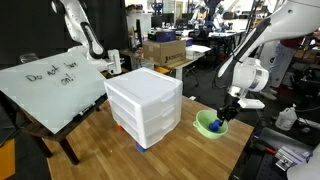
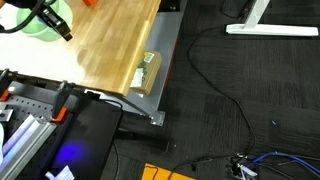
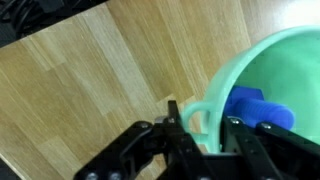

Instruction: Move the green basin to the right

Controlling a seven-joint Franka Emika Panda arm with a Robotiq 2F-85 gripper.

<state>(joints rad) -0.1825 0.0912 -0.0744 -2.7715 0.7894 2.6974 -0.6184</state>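
My gripper should next carry the green basin (image 1: 205, 125) across toward the packet and let go of the basin's near edge there, because the tabletop is bare on that side.
The green basin (image 3: 272, 58) is a small round lime-green bowl with a rolled rim, standing on the wooden table. In the wrist view my gripper (image 3: 203, 118) is shut on its near rim, with one finger outside the wall and one inside. A small blue object (image 3: 258, 108) lies in the basin. In both exterior views the basin (image 1: 205, 125) (image 2: 33, 28) sits near the table's corner, with the gripper (image 1: 224, 117) (image 2: 54, 22) coming down onto its edge.
A white drawer unit (image 1: 145, 105) stands close beside the basin on the table (image 1: 95, 140). A tilted whiteboard (image 1: 50, 85) leans at the table's left side in exterior view 1. A small packet (image 2: 147, 72) lies at the table edge (image 2: 165, 60), beyond which is dark floor with cables.
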